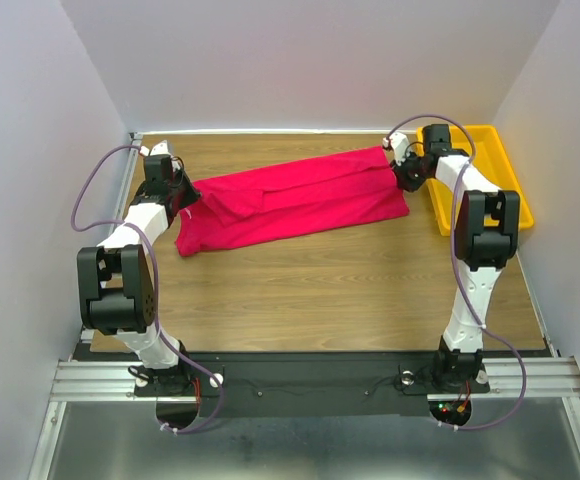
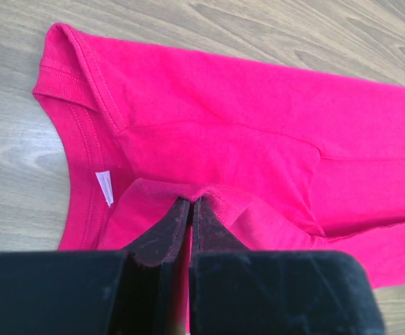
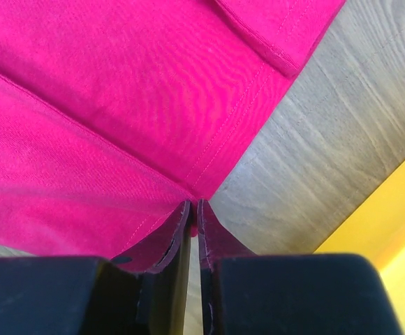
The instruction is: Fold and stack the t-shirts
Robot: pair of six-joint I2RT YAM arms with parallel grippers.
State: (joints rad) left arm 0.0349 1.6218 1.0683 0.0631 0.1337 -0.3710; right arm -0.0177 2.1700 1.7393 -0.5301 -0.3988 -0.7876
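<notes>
The left gripper eases outward next and draws the pinched fold toward the t-shirt's far edge (image 1: 217, 180) (image 2: 194, 56), then lets the fold go. That edge lies outward of the gripper.
One crimson-pink t-shirt (image 1: 290, 205) lies across the far half of the wooden table as a long band, folded lengthwise. My left gripper (image 1: 185, 195) is at its left end. In the left wrist view the left gripper (image 2: 190, 201) is shut on a fold of the t-shirt (image 2: 258, 139) beside the ribbed collar and its white label. My right gripper (image 1: 402, 180) is at the right end. The right wrist view shows the right gripper (image 3: 194, 204) pinching the stitched hem corner of the t-shirt (image 3: 119, 91), with cloth between the tips.
A yellow plastic tray (image 1: 500, 170) stands at the back right, just beyond the right gripper, and its edge (image 3: 398, 230) shows in the right wrist view. White walls enclose the table on three sides. Bare wood (image 1: 320, 290) lies between the shirt and the arm bases.
</notes>
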